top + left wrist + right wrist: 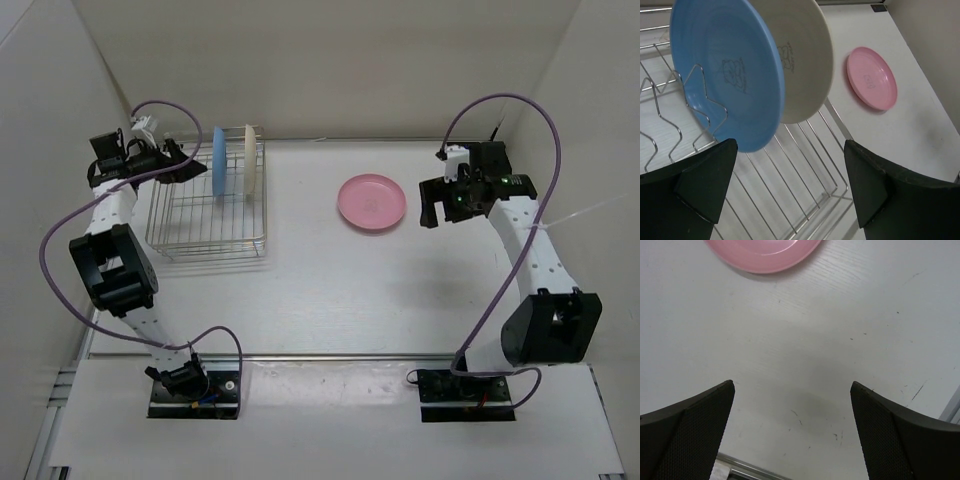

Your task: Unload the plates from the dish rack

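Note:
The left gripper shifts to the right in the top view next and closes on the blue plate's near rim (218,162) (780,107), because that rim stands clear of the rack's wire dividers.
The silver wire dish rack (205,235) stands at the far left of the table. The blue plate (217,160) and the cream-white plate (249,163) stand on edge in its far end, side by side. The pink plate (372,202) lies flat on the table right of centre. My left gripper (182,162) is open and empty, just left of the blue plate, over the rack. In the left wrist view the blue plate (725,70) is close in front of the open gripper (790,150), with the cream-white plate (805,60) behind it. My right gripper (436,215) is open and empty, just right of the pink plate (762,252).
White walls close in the table at the left, back and right. A metal strip (320,357) runs along the near edge. The rack's wire dividers (700,95) stand in front of the blue plate. The pink plate (871,77) also shows in the left wrist view.

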{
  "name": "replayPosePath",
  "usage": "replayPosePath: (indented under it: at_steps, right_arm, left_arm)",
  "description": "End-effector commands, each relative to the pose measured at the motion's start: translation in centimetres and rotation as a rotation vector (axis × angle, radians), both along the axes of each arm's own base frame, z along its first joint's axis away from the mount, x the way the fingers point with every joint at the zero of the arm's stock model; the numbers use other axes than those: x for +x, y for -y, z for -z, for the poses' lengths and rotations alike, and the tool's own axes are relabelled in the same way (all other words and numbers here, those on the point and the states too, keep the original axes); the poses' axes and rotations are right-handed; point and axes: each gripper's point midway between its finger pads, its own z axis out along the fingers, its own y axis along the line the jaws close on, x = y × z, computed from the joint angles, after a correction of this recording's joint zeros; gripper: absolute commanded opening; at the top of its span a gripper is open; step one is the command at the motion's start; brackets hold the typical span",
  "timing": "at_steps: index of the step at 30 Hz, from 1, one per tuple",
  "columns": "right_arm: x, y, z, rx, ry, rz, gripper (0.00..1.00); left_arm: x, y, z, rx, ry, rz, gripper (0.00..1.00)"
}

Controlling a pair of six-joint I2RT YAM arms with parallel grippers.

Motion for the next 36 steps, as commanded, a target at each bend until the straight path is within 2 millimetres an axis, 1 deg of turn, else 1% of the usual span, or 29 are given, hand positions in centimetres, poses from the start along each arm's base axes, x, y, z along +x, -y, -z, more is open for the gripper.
replayPosePath:
  at_steps: [1,2,3,4,6,7,8,9,10,11,12,13,14,16,17,18,20,21,22,23,24,25,27,28,29,31,32,33,36]
  right_arm:
    - [-1.6,0.3,-2.0,-0.018,0.066,-0.033,1.0]
    - [-2.1,0.4,-1.6,-0.019,0.057,-0.033,1.0]
    - [-2.6,0.4,-1.9,-0.012,0.066,-0.025,1.0]
    - [-2.7,0.4,-2.2,-0.011,0.077,-0.024,1.0]
    - [-3.0,0.4,-2.4,-0.005,0.081,-0.017,1.0]
    - [-3.3,0.4,-2.5,-0.005,0.086,-0.017,1.0]
    - [-3.5,0.4,-2.8,-0.004,0.098,-0.017,1.0]
    - [-3.5,0.3,-2.8,0.001,0.096,-0.01,1.0]
    - [-3.6,0.5,-2.5,-0.007,0.087,-0.005,1.0]
    - [-3.7,0.5,-2.8,-0.006,0.098,-0.005,1.0]
    - [-3.7,0.5,-2.8,-0.006,0.098,-0.005,1.0]
    - [-4.0,0.5,-2.6,-0.006,0.095,-0.005,1.0]
    - [-4.0,0.5,-2.6,-0.006,0.095,-0.005,1.0]
    - [-4.1,0.7,-2.2,-0.014,0.086,0.001,1.0]
    - [-4.1,0.7,-2.2,-0.014,0.086,0.001,1.0]
    - [-4.1,0.7,-2.2,-0.009,0.083,0.008,1.0]
    - [-4.1,0.7,-2.3,-0.008,0.095,0.008,1.0]
    - [-4.3,0.7,-1.9,-0.009,0.085,0.008,1.0]
    - [-4.3,0.7,-1.9,-0.009,0.085,0.008,1.0]
    - [-4.3,0.7,-1.9,-0.009,0.085,0.008,1.0]
    - [-4.3,0.7,-1.9,-0.009,0.085,0.008,1.0]
    - [-4.3,0.7,-1.9,-0.009,0.085,0.008,1.0]
    - [-4.1,0.6,-2.0,-0.003,0.091,0.015,1.0]
    - [-4.1,0.6,-2.0,-0.003,0.091,0.015,1.0]
    - [-4.0,0.6,-1.7,-0.004,0.081,0.015,1.0]
    - [-4.1,0.6,-1.4,0.001,0.069,0.022,1.0]
    - [-4.1,0.6,-1.4,0.001,0.069,0.022,1.0]
    - [-4.1,0.6,-1.4,0.001,0.069,0.022,1.0]
    - [-4.2,0.8,-1.6,-0.007,0.078,0.029,1.0]
  left_arm:
    - [1.6,1.5,-3.6,-0.01,0.116,0.093,0.98]
    - [2.2,1.9,-2.7,-0.025,0.092,0.102,0.98]
    - [2.7,2.2,-3.2,-0.019,0.107,0.112,0.98]
    - [3.0,2.1,-3.0,-0.019,0.107,0.112,0.98]
    - [3.9,2.9,-2.3,-0.032,0.09,0.13,0.95]
    - [4.1,2.9,-1.9,-0.037,0.077,0.13,0.93]
    - [4.5,3.4,-1.1,-0.042,0.062,0.142,0.9]
    - [4.6,4.0,-0.9,-0.046,0.053,0.154,0.85]
    - [4.8,4.0,-0.5,-0.049,0.045,0.154,0.78]
    - [5.0,4.4,-0.3,-0.049,0.044,0.163,0.74]
    - [5.0,4.4,-0.3,-0.049,0.044,0.163,0.72]
    - [5.2,4.8,-0.2,-0.049,0.044,0.172,0.72]
    - [5.3,4.7,0.4,-0.051,0.026,0.164,0.71]
    - [5.4,4.7,0.1,-0.048,0.034,0.164,0.66]
    - [5.5,4.6,0.7,-0.052,0.023,0.163,0.66]
    - [5.8,4.6,0.7,-0.051,0.024,0.163,0.63]
    - [6.0,4.5,0.4,-0.05,0.026,0.154,0.52]
    - [6.1,4.5,0.8,-0.053,0.018,0.153,0.47]
    - [6.2,4.5,0.4,-0.055,0.021,0.151,0.42]
    - [6.2,3.9,0.4,-0.055,0.022,0.141,0.35]
    - [6.2,3.9,0.4,-0.063,0.013,0.137,0.35]
    - [6.3,3.4,0.2,-0.067,0.016,0.126,0.35]
    - [6.1,3.5,-0.3,-0.069,0.026,0.134,0.35]
    - [6.1,3.0,0.1,-0.069,0.023,0.123,0.34]
    - [5.9,3.1,-0.1,-0.083,0.018,0.133,0.31]
    - [5.6,3.2,-0.1,-0.083,0.016,0.133,0.19]
    - [5.7,2.7,-0.1,-0.083,0.016,0.124,0.14]
    - [5.7,2.7,-0.1,-0.083,0.016,0.124,0.11]
    - [5.7,2.7,-0.3,-0.087,0.019,0.121,0.11]
